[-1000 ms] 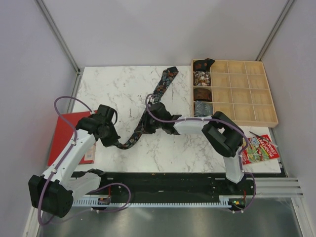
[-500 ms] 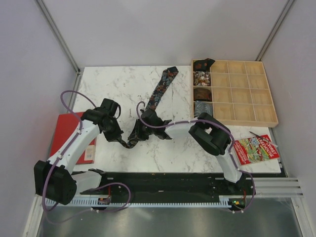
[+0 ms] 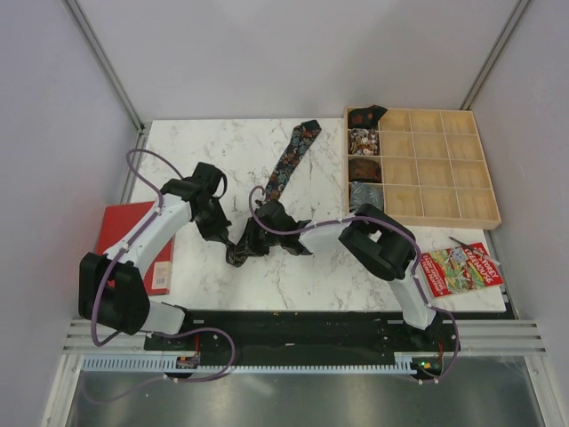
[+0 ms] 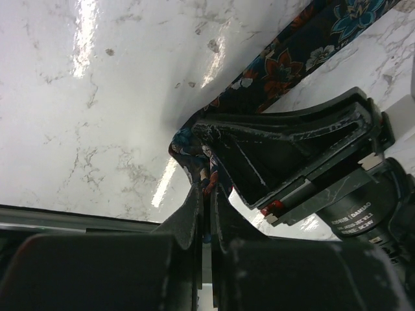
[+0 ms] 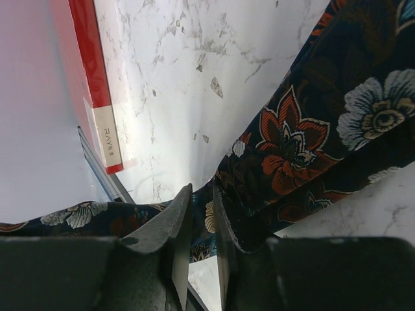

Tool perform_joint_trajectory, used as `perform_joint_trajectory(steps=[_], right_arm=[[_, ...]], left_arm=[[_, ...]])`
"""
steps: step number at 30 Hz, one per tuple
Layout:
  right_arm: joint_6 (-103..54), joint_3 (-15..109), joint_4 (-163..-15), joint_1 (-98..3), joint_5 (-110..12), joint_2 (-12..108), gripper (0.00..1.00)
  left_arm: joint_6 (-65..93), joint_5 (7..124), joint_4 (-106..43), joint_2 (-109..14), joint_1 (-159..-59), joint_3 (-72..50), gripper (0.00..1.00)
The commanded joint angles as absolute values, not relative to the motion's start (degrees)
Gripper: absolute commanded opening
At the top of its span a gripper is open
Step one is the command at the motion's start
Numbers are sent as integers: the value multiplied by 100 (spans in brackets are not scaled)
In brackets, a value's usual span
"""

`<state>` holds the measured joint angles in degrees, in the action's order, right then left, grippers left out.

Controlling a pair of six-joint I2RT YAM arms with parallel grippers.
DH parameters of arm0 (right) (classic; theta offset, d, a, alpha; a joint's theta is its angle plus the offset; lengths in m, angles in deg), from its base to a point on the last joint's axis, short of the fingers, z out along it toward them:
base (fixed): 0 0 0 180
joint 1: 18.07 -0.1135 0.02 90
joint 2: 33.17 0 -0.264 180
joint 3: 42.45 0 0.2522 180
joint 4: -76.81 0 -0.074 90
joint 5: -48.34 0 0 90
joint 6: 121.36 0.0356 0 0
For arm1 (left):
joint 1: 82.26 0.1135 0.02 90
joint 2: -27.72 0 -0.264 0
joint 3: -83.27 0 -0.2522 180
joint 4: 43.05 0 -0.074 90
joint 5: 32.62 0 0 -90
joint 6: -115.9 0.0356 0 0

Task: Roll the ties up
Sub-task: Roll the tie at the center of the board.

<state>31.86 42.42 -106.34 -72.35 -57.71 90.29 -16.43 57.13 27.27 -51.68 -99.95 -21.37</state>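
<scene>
My left gripper brings the tie's bunched end outward, to the gripper's right in the top view, toward where the flat part will run, and releases.
A long narrow black tie (image 3: 284,169) with red, blue and orange flowers lies on the marble table, running from the far middle down to a bunched near end. My left gripper (image 3: 226,237) is shut on that near end, and the pinched fabric shows between its fingers in the left wrist view (image 4: 206,184). My right gripper (image 3: 248,244) sits right beside it, shut on the tie a little further along, with the cloth (image 5: 305,136) running between its fingers (image 5: 181,214). The two grippers almost touch.
A wooden compartment tray (image 3: 444,173) stands at the back right, with rolled ties (image 3: 363,140) in its left column. A booklet with a colourful cover (image 3: 464,269) lies at the right front. A flat red box (image 3: 120,233) lies at the table's left edge.
My left gripper has moved away from me and to the right with the tie's end. The slack near part of the tie has bunched up against my right gripper, which shifted slightly left.
</scene>
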Motion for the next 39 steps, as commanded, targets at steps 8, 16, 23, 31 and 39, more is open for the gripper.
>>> perform_joint_trajectory(steps=[8,16,23,31,39], right_arm=[[2789,4241,-10000,-7187,-5476,8672,38],[2322,4303,-9040,-6738,-5168,8004,54],[2181,3996,-8795,-6431,-5185,7574,61],[1813,3442,-8495,-6175,-4930,6748,62],[1680,2713,-8908,-6175,-5299,6360,65]], left_arm=[[-1366,5756,2485,-5912,-10054,-1565,2],[-1357,5747,2477,-6263,-10107,-1319,2],[-1409,5756,2485,-6351,-10256,-1090,2],[-1523,5660,2521,-6817,-10511,-686,2],[-1691,5422,2406,-7353,-10792,-361,2]])
